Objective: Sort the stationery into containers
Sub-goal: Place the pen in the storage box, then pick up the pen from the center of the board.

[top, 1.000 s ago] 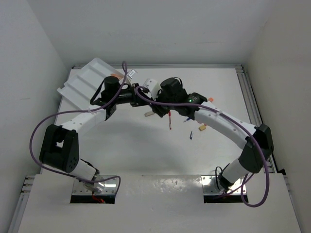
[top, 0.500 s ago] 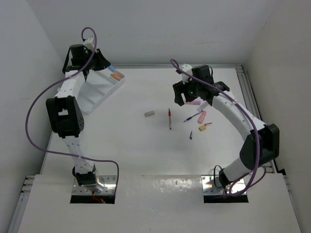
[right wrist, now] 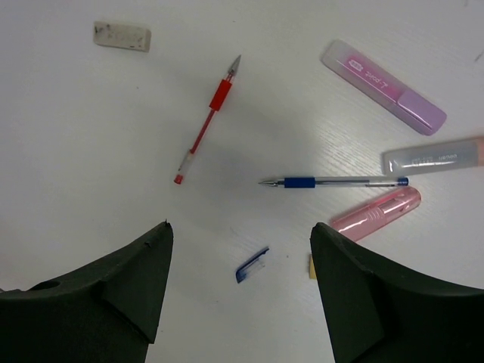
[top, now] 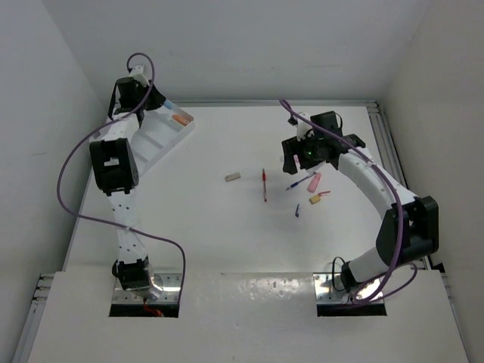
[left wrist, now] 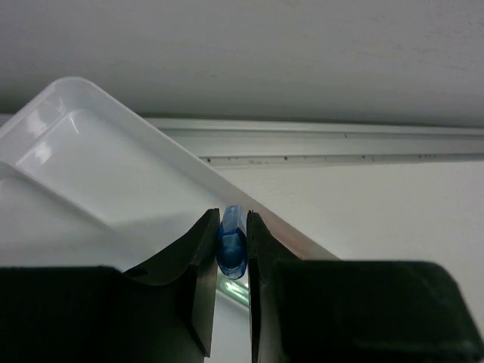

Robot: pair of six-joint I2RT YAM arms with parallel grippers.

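I will next turn my right gripper in line with the pink marker and go down onto the marker's end by the tiny yellow piece (top: 311,187), because the marker lies at an angle below.
My left gripper (top: 153,101) is at the far left, over the back end of the white tray (top: 148,144). In the left wrist view it (left wrist: 231,227) is shut on a stubby blue marker (left wrist: 231,246), held above the tray's rim (left wrist: 91,151). An orange marker (top: 179,119) lies in the tray. My right gripper (top: 301,155) hangs open and empty above the table. In the right wrist view it (right wrist: 240,227) is over a small blue cap (right wrist: 252,265), a blue pen (right wrist: 333,181), a red pen (right wrist: 206,125), a pink marker (right wrist: 376,214) and a beige eraser (right wrist: 122,35).
A pink and purple marker (right wrist: 382,86), a clear grey marker (right wrist: 432,156) and a tiny yellow piece (right wrist: 311,265) lie near the blue pen. The back wall and a metal rail (left wrist: 340,144) run right behind the tray. The side wall is close on the left.
My left arm has swung from the table's middle to the tray at the far left, carrying the blue marker. My right arm has drawn back to the right and turned down over the loose items.
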